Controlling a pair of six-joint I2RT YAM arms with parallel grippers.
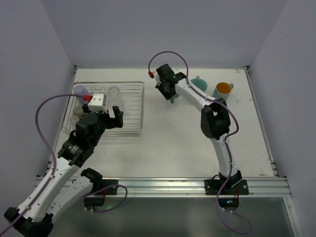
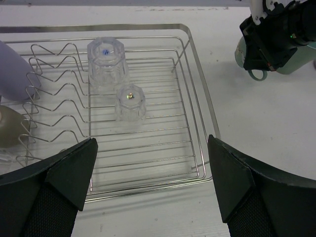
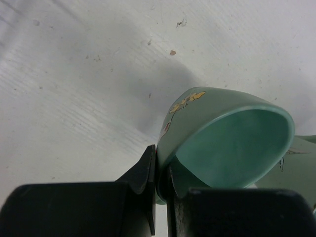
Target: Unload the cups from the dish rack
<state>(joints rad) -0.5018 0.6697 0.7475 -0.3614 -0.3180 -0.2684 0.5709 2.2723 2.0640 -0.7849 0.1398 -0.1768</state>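
I will next lower the tilted mug with my right gripper onto the bare tabletop below, between the rack and the second mint-green mug, and let go of the mug's rim.
The silver wire dish rack (image 1: pixel 132 106) stands at the back left. In it are two upturned clear glasses (image 2: pixel 106 61) (image 2: pixel 130 102), a lavender cup (image 2: pixel 10 69) and a beige cup (image 2: pixel 9 129). My left gripper (image 2: pixel 153 187) is open and empty, hovering over the rack's near edge (image 2: pixel 148 185); in the top view it (image 1: pixel 106 118) is above the rack. My right gripper (image 3: pixel 162 173) is shut on the rim of a mint-green mug (image 3: pixel 222 133), held tilted just above the table right of the rack (image 1: pixel 172 99). A second mint-green mug (image 1: pixel 198 84) and a blue mug with orange inside (image 1: pixel 223 89) stand on the table.
White walls close in the table on the left, back and right. The right arm (image 1: pixel 215 121) reaches across the middle right of the table. A metal rail (image 1: pixel 163 185) runs along the near edge.
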